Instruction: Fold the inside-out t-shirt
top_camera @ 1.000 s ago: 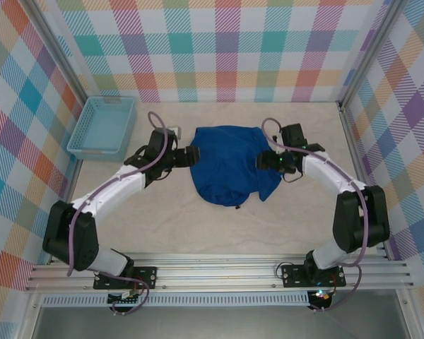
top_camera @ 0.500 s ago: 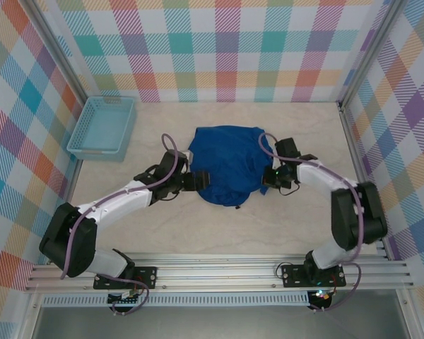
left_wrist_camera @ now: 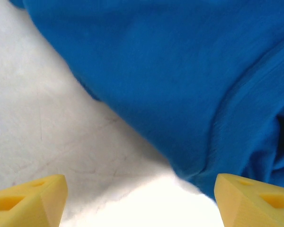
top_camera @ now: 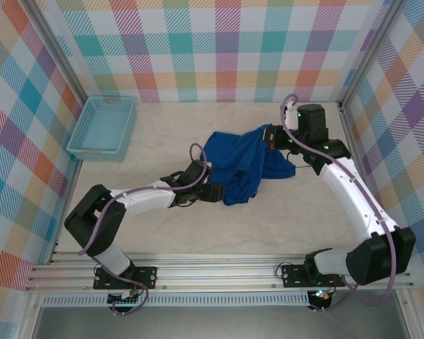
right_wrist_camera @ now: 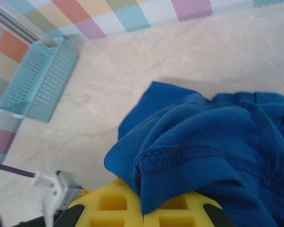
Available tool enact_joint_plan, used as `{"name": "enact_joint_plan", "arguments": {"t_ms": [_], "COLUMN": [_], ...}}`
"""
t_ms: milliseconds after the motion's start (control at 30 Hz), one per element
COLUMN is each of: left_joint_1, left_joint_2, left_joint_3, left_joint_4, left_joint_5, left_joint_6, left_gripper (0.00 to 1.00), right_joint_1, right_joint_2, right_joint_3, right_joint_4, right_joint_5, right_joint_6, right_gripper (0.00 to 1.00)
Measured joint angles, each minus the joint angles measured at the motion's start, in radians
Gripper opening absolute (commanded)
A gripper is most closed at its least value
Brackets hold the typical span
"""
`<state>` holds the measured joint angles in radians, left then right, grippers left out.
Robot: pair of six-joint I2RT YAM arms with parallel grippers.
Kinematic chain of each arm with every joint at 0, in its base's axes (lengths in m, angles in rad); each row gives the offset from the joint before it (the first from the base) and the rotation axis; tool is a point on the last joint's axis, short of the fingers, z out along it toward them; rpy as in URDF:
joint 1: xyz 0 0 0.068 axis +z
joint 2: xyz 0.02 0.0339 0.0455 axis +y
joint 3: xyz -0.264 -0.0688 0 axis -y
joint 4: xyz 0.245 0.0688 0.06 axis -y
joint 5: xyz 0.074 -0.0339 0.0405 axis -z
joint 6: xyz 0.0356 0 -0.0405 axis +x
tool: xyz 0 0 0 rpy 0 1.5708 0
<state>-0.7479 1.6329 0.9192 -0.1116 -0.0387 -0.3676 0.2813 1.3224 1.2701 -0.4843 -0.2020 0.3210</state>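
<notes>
My right gripper needs to ease outward and toward the basket, tipping its fingers down to release the hem fold beside the shirt's far edge (top_camera: 251, 131), as bare table lies beyond.
The inside-out t-shirt (top_camera: 242, 166) is royal blue and bunched up mid-table, pulled up toward the back right. My right gripper (top_camera: 270, 137) is shut on a stitched hem fold at its upper right. In the right wrist view the cloth (right_wrist_camera: 217, 151) hangs out from between the closed yellow fingers (right_wrist_camera: 109, 208). My left gripper (top_camera: 217, 192) sits low at the shirt's near left edge. In the left wrist view its fingers (left_wrist_camera: 28, 201) stand wide apart over bare table. The shirt's edge (left_wrist_camera: 180, 71) lies just ahead and touches the right finger.
A light blue mesh basket (top_camera: 102, 127) stands at the back left, seen also in the right wrist view (right_wrist_camera: 35, 85). Checkered walls and metal rails close in the table (top_camera: 162, 233) on three sides. Bare table lies in front of the shirt.
The right gripper shut on the shirt's right side and lifted it up and back, bunching the cloth. The left arm slid right and nearer, along the shirt's lower edge, still open.
</notes>
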Motion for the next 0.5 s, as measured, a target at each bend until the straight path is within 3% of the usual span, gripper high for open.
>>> {"name": "enact_joint_plan", "arguments": {"t_ms": [167, 300, 500], "left_joint_1": [0.0, 0.002, 0.048], "left_joint_2": [0.045, 0.09, 0.124], "left_joint_3": [0.057, 0.081, 0.112], "left_joint_4": [0.03, 0.035, 0.035], "left_joint_5": [0.039, 0.053, 0.055], "left_joint_6": [0.021, 0.025, -0.004], "left_gripper": [0.74, 0.64, 0.58], "right_joint_1": [0.0, -0.001, -0.006], "right_joint_2": [0.039, 0.05, 0.098], "right_joint_3": [0.0, 0.015, 0.058], "right_joint_4": [-0.026, -0.037, -0.037], "right_joint_5": [0.024, 0.05, 0.082], "right_joint_6": [-0.021, -0.039, -0.066], "right_gripper": [0.0, 0.0, 0.0]}}
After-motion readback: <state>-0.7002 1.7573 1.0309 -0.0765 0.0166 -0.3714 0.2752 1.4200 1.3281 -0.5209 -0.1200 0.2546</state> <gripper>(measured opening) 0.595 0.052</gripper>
